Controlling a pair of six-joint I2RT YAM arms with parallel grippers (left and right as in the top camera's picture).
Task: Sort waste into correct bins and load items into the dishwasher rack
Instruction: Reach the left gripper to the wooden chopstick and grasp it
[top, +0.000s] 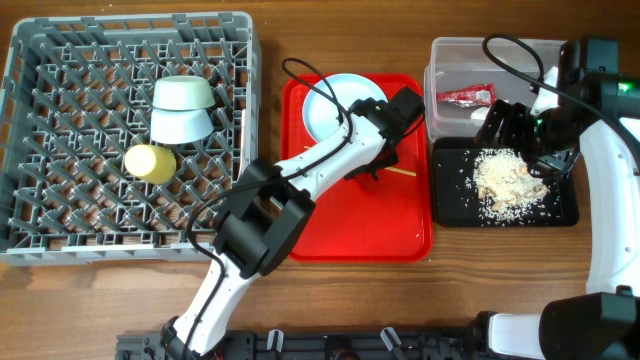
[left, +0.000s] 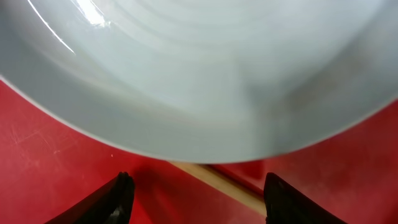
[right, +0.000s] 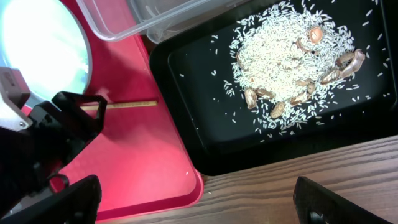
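I will next keep my left gripper low at the plate's rim and close its fingers onto the chopstick's exposed body, since it already runs between both open fingers.
The grey dishwasher rack on the left holds two mint bowls and a yellow cup. A pale-blue plate and a wooden chopstick lie on the red tray. My left gripper hangs open low over the tray, at the plate's rim, the chopstick running between its fingers. My right gripper is wide open and empty above the black tray, which holds rice leftovers.
The clear tub behind the black tray holds a red wrapper. Bare wooden table lies in front of both trays. My left arm stretches diagonally across the red tray.
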